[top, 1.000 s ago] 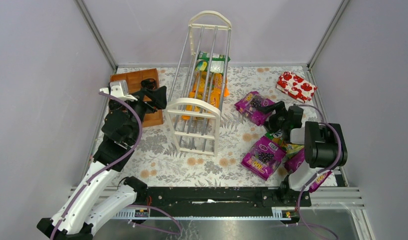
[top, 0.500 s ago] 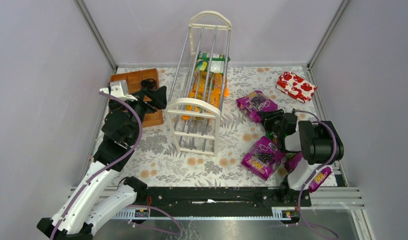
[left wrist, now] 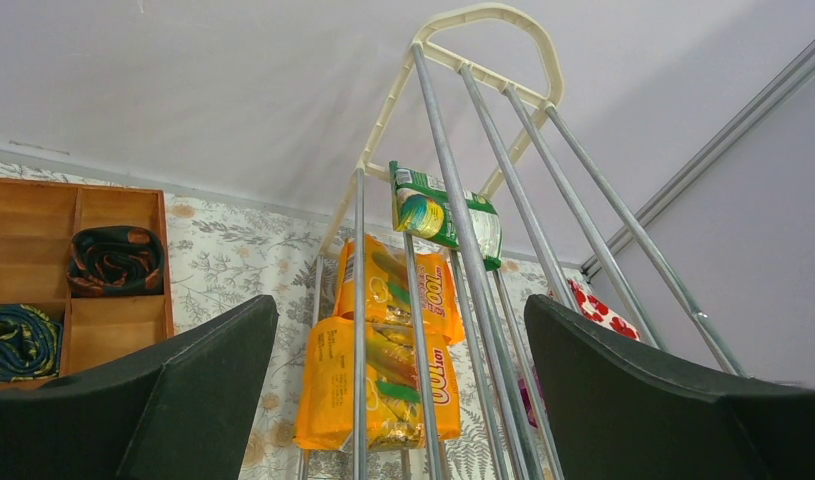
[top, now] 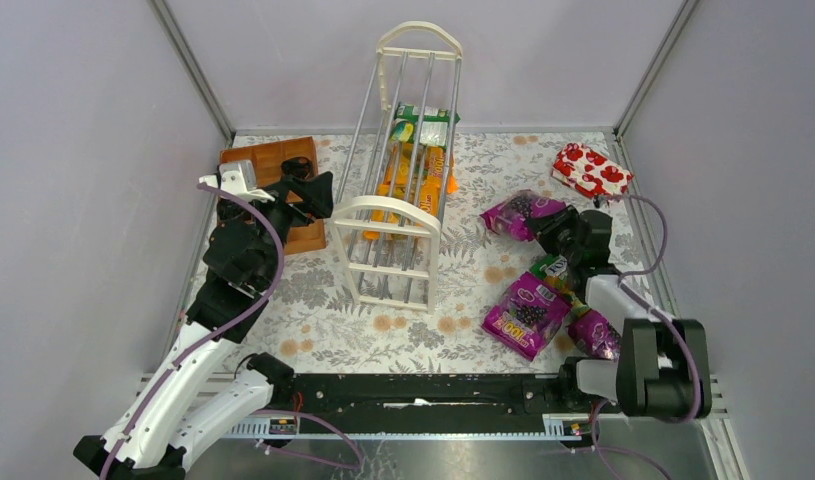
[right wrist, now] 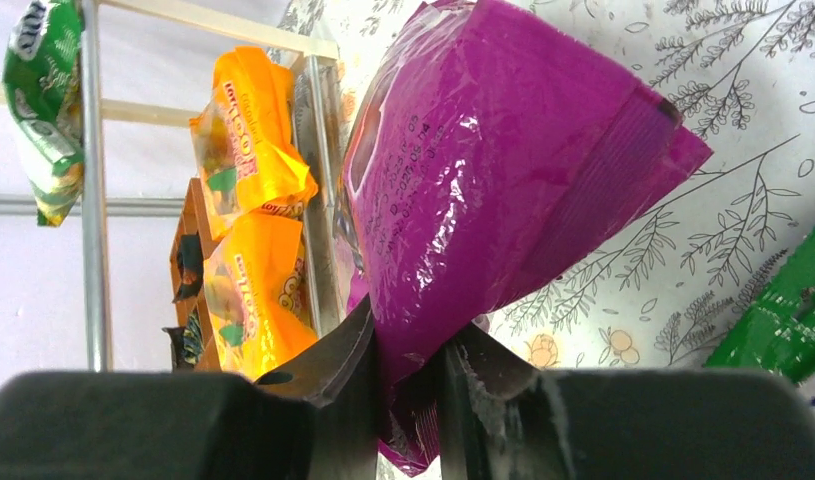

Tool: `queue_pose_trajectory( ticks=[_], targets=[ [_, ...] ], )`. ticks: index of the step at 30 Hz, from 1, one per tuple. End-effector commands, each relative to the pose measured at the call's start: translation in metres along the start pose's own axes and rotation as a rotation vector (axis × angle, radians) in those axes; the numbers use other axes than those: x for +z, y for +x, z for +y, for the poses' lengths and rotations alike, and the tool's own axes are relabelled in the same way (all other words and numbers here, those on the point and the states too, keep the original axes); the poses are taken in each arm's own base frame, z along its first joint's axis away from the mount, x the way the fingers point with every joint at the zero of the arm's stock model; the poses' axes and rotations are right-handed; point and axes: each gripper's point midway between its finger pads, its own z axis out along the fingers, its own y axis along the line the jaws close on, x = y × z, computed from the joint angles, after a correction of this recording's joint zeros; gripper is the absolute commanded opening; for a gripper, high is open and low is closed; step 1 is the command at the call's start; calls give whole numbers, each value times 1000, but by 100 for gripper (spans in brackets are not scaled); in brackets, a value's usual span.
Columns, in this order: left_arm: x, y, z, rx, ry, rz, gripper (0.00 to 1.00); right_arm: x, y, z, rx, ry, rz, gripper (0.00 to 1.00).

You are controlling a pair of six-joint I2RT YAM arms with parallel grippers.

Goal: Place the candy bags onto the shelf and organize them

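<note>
The top rods' far end [top: 419, 68] is bare, so my right gripper should next rise outward and left in the top view and release the purple bag onto it.
The cream-white shelf [top: 398, 170] stands mid-table, with orange candy bags [top: 411, 180] and a green one [top: 425, 120] among its rods. My right gripper [top: 565, 232] is shut on the edge of a purple candy bag [top: 523, 212], which is tilted up off the table right of the shelf. In the right wrist view the bag [right wrist: 503, 170] fills the middle of the frame, pinched between the fingers of the gripper [right wrist: 411, 350]. More purple bags [top: 526, 313] and a green bag [top: 553, 268] lie near the right arm. My left gripper [top: 308, 185] is open left of the shelf [left wrist: 463, 200], holding nothing.
A red packet with white shapes [top: 591, 172] lies at the back right. The brown wooden tray [top: 273, 165] sits at the back left beside my left gripper. Grey walls close in three sides.
My right gripper has closed on the purple bag and tipped it up off the table. The right arm's elbow has swung down toward the near edge. The left arm has not moved.
</note>
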Motion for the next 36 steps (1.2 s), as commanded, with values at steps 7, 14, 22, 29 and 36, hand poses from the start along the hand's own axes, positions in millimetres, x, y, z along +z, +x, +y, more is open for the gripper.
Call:
queue_pose_trajectory(
  ticks=[7,14,22,29,36],
  targets=[
    [0,-5,-5,-12,20,-17,99,-59,-87,151,-270,-263,-156,13],
    [0,-5,-3,-8,13,-19,99,-77,-133,273,-376,-515,-141,13],
    [1,-7,2,4,-13,-26,99,-75,-167,371,-381,-707,-76,13],
    [2,-6,3,11,-22,-25,99,-60,-135,443,-297,-924,168,12],
    [0,-10,5,10,-27,-37,99,-24,-93,464,-123,-960,316,10]
  ],
)
